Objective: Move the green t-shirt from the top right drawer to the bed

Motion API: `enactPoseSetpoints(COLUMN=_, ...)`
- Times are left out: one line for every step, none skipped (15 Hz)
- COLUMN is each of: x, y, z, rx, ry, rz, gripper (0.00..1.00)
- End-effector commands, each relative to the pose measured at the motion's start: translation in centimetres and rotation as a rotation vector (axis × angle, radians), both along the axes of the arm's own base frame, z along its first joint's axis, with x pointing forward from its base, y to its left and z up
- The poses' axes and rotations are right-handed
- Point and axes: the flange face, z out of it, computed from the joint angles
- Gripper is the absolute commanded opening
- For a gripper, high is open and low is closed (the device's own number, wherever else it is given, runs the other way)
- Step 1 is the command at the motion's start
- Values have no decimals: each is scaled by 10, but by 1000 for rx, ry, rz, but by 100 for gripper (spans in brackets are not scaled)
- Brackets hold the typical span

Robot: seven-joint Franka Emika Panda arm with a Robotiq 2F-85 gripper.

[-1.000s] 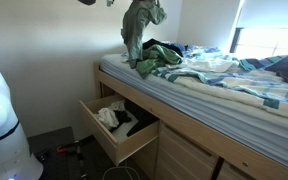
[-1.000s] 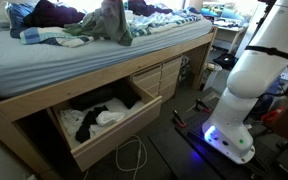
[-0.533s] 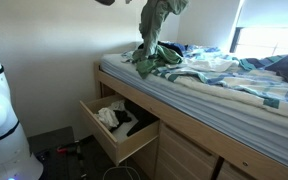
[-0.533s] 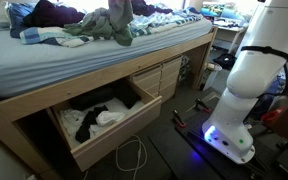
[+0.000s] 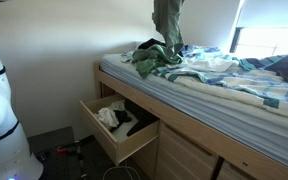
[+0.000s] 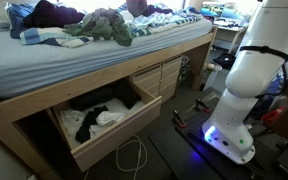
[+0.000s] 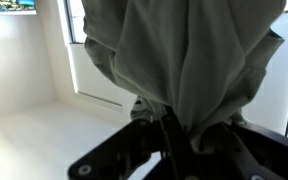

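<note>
The robot's gripper should lower the green t-shirt and tilt downward over the heap of clothes on the bed.
The green t-shirt (image 5: 167,24) hangs down from above the top edge of an exterior view, its lower end just over the bed (image 5: 220,104) near a heap of clothes. In the wrist view the shirt (image 7: 184,55) fills most of the picture, bunched between the fingers of my gripper (image 7: 174,128), which is shut on it. The gripper itself is out of view in both exterior views. The drawer (image 5: 116,128) under the bed stands pulled open with white and dark clothes inside; it also shows in an exterior view (image 6: 104,122).
A crumpled green and blue heap of cloth (image 5: 156,62) lies on the bed's near end, also visible in an exterior view (image 6: 102,24). The robot's white base (image 6: 242,90) stands beside the bed. Cables (image 6: 134,158) lie on the floor before the drawer.
The shirt has been carried higher and further over the bed, away from the bed's near edge; its lower end has lifted off the heap of cloth.
</note>
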Motion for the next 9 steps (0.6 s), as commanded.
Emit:
enactPoseSetpoints(x=5, y=-4, z=12, rx=-32, ry=-76, rz=-7, gripper=5)
enactPoseSetpoints(x=9, y=-2, z=4, rx=-28, ry=-82, rz=-6, gripper=5)
enactPoseSetpoints(x=15, y=2, z=-12, rx=-14, ry=-81, rz=-1, gripper=5)
enactPoseSetpoints(x=21, y=6, z=-26, rx=1, ry=-82, rz=2, gripper=5)
enactPoseSetpoints(x=29, y=11, z=-49, rx=23, ry=-75, rz=2, gripper=5)
enactPoseSetpoints(x=36, y=15, z=-69, rx=56, ry=-77, rz=6, gripper=5)
enactPoseSetpoints(x=43, y=21, z=-95, rx=74, ry=-75, rz=-7, gripper=5)
enactPoseSetpoints(x=49, y=26, z=-120, rx=106, ry=-70, rz=-7, gripper=5)
enactPoseSetpoints(x=55, y=30, z=-144, rx=131, ry=-61, rz=-8, gripper=5)
